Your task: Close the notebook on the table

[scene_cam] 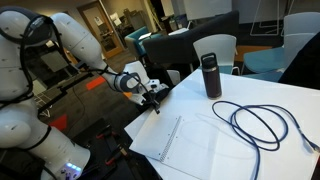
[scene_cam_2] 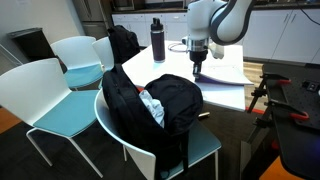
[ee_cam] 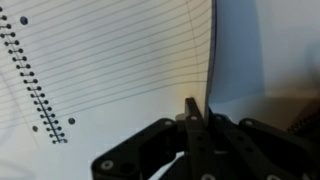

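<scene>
The notebook lies open, and its curled edge is between my fingers. My gripper will next go up, carry that edge over the wire spine (ee_cam: 36, 85) and then let it go.
The notebook (scene_cam: 195, 140) lies open on the white table (scene_cam: 285, 95), white lined pages up, with its wire spine at the left of the wrist view (ee_cam: 120, 60). It also shows in an exterior view (scene_cam_2: 222, 72). My gripper (scene_cam: 155, 103) is at the notebook's outer edge near the table corner, pointing down (scene_cam_2: 197, 68). In the wrist view the fingers (ee_cam: 195, 110) are pressed together at the page's right edge, which curls up beside them. The purple cover shows under the gripper in the second exterior view.
A dark bottle (scene_cam: 210, 75) stands upright behind the notebook and also shows in an exterior view (scene_cam_2: 158, 40). A looped dark cable (scene_cam: 262, 125) lies on the table. A black backpack (scene_cam_2: 165, 100) sits on a chair by the table, with other chairs (scene_cam_2: 50, 90) around.
</scene>
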Motion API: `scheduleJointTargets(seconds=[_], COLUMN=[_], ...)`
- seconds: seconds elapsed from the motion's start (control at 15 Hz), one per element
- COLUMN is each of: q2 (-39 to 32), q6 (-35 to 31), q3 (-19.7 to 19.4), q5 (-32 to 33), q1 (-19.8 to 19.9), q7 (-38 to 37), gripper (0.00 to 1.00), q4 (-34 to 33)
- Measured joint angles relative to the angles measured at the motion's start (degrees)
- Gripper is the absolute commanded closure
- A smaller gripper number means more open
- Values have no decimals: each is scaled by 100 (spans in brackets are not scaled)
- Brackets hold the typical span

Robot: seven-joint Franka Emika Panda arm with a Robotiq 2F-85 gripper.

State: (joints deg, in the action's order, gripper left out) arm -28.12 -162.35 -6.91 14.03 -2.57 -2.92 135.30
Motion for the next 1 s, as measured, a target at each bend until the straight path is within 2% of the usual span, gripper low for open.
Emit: scheduleJointTargets(seconds=[0.13,0.33,0.47,0.67,1.0], q2=[175,407,530,686,765], q6=[187,762,1282,2163,3352], q3=[442,1258,1526,1390,928], q5=[-368,-809,-1129,-1425,-1368], q1=[629,1780,2293,2481,2398], q7=[810,2189,3100,4103,5352], gripper=[99,99,99,99,99], q4=[43,-18,-168,-515,-1149])
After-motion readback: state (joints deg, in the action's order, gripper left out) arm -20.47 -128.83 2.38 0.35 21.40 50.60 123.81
